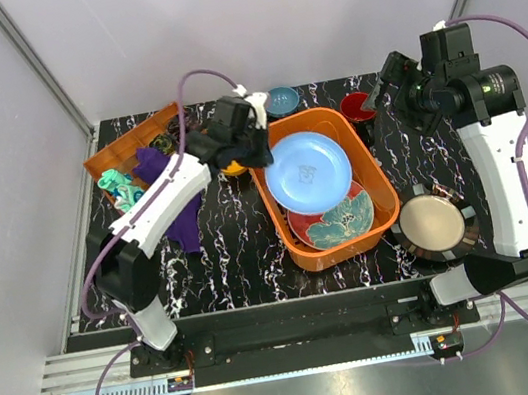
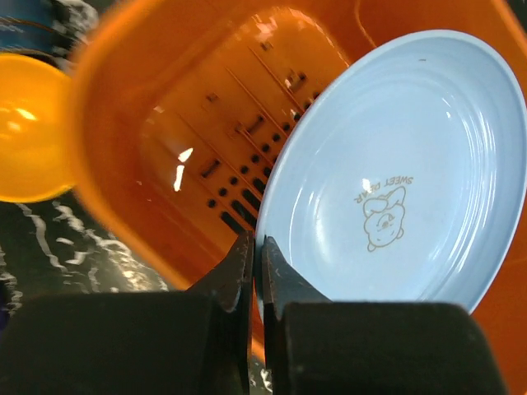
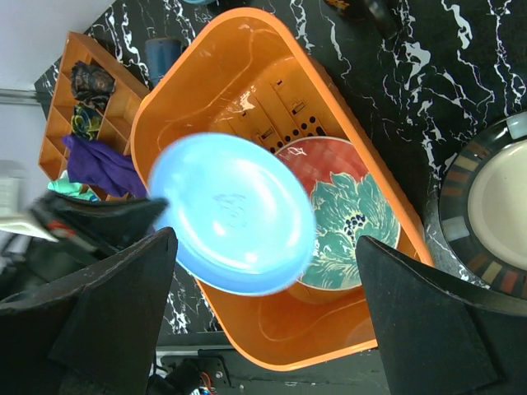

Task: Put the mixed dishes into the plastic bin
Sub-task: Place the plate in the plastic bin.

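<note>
The patterned plate point(image 1: 337, 222) lies face up in the bin. My left gripper will next draw back and go down, lowering the blue plate point(image 1: 308, 172) onto it to let go.
My left gripper point(image 1: 254, 151) point(image 2: 257, 243) is shut on the rim of the light blue plate point(image 1: 308, 172) point(image 2: 395, 173) and holds it tilted over the orange plastic bin point(image 1: 310, 256) point(image 2: 165, 123) point(image 3: 272, 329). The plate is blurred in the right wrist view point(image 3: 235, 214). The red-and-green patterned plate point(image 1: 337, 222) point(image 3: 350, 214) lies in the bin. The dark striped-rim plate point(image 1: 438, 222) point(image 3: 486, 206), beige in the middle, lies right of the bin. The red mug point(image 1: 357, 106) and small blue bowl point(image 1: 280, 100) stand behind it. The orange-yellow bowl point(image 1: 232, 168) point(image 2: 25, 132) is left of it. My right gripper point(image 1: 385, 86) point(image 3: 263, 313) is open, high above.
A flat brown-orange compartment tray point(image 1: 129, 147) point(image 3: 70, 90) stands at the back left, with a teal cloth point(image 1: 121, 188) and a purple cloth point(image 1: 160, 169) point(image 3: 99, 164) on it. Metal frame posts flank the black marbled table point(image 1: 223, 255).
</note>
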### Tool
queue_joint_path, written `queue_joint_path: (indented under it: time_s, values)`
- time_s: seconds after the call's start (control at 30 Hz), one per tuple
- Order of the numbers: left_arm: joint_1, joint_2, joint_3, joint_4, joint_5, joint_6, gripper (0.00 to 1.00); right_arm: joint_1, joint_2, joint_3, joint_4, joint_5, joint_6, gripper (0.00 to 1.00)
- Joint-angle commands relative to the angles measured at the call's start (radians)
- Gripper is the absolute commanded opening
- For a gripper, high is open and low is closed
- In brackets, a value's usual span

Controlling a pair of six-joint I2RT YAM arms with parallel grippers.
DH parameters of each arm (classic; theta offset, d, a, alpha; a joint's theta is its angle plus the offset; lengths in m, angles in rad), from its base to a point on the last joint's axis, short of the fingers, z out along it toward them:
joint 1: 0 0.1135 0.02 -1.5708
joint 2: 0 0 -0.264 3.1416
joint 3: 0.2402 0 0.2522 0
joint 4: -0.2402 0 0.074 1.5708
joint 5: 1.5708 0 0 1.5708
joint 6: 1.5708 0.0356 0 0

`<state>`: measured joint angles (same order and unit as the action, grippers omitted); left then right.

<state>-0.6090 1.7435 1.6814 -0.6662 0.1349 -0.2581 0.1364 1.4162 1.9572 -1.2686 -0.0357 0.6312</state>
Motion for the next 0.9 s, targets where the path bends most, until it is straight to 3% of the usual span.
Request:
queue_joint_path:
  time_s: [0.0, 0.33, 0.87]
  values:
    - [-0.060, 0.017, -0.066, 0.045, -0.020, -0.006, 0.00, -0.008, -0.010, 0.000, 0.021, -0.009, 0.004, 1.00]
    - [-0.097, 0.066, -0.193, 0.143, 0.008, -0.043, 0.00, -0.012, -0.016, -0.018, 0.020, -0.052, -0.021, 1.00]
    - [-0.163, 0.189, -0.129, 0.163, 0.040, -0.053, 0.00, -0.017, -0.023, -0.017, -0.011, -0.061, -0.044, 1.00]
